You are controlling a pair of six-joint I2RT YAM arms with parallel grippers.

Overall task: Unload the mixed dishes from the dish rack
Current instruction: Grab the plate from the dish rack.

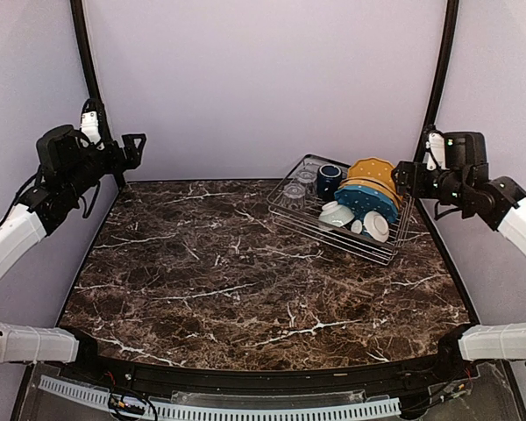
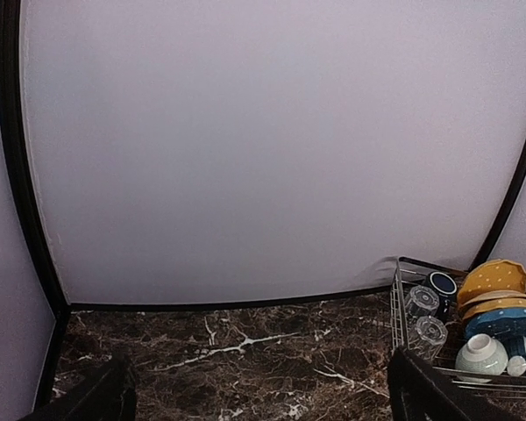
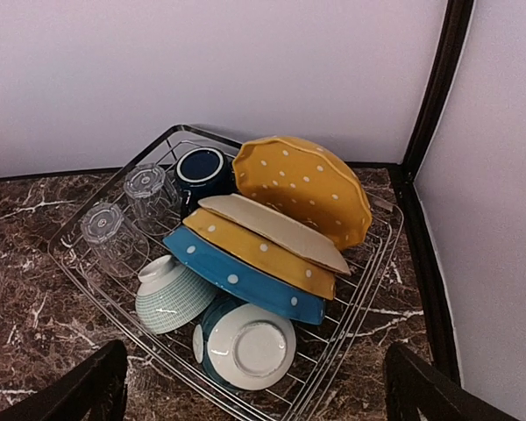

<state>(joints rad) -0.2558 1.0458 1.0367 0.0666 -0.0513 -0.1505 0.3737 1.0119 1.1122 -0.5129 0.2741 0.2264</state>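
Note:
The rearmost mustard plate leans apart, so my right gripper next moves outward, turns, and comes down over its rim by the rack's far wire edge.
The dish rack, a silver wire basket, stands at the table's far right. In the right wrist view the rack holds leaning scalloped plates: mustard yellow with white dots, cream, another mustard one and blue with white dots. A navy mug, two upturned clear tumblers and two bowls lie beside them. My right gripper is open and empty, in the air above the rack's right end. My left gripper is open and empty, high at the far left.
The dark marble table spreads left of the rack. Black frame posts rise at both back corners against pale walls. The left wrist view shows the rack at its right edge.

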